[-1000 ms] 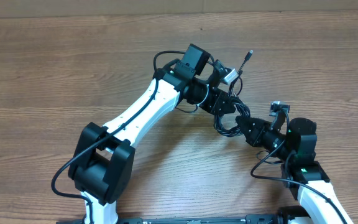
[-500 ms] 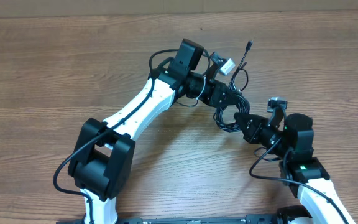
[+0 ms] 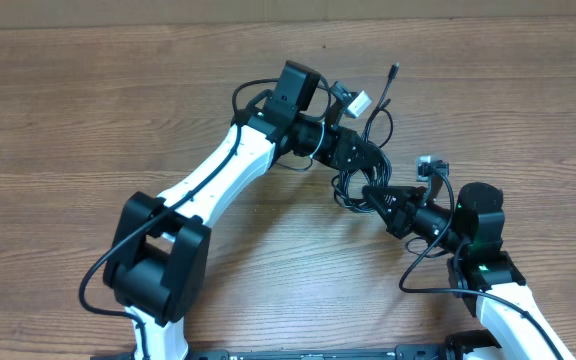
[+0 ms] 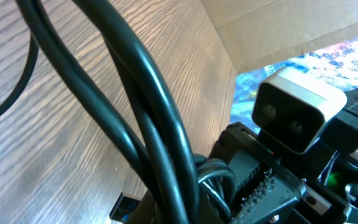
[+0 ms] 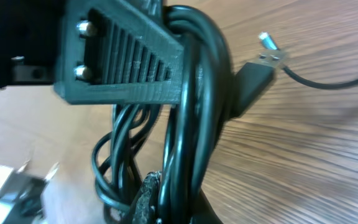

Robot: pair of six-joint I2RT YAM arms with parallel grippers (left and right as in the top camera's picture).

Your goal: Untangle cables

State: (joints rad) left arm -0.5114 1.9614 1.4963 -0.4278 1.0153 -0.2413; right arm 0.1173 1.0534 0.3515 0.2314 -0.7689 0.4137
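My left gripper should move over bare tabletop next and let go of the upper part of the bunch, because that spot is to its left in the overhead view.
The cables (image 3: 352, 186) are a bunch of thin black loops hanging between my two grippers over the wooden table (image 3: 88, 110). One loose end with a small plug tip (image 3: 394, 70) sticks up toward the back. My left gripper (image 3: 361, 162) is shut on the upper part of the bunch. From the right, my right gripper (image 3: 376, 196) is shut on the lower part. In the left wrist view the cables (image 4: 148, 106) run down into the jaws beside a blue-tipped plug (image 4: 127, 208). The right wrist view shows the cables (image 5: 191, 106), a black plug (image 5: 253, 78) and the left gripper's ribbed finger (image 5: 126, 71).
A cardboard wall (image 3: 268, 10) runs along the table's back edge. The left arm (image 3: 218, 175) slants from the front left to the middle. The right arm's base (image 3: 483, 255) sits at the front right, with its own thicker wire looping beside it.
Both grippers have shifted to the left and slightly toward the back, carrying the bunch of cables with them. Both stayed shut.
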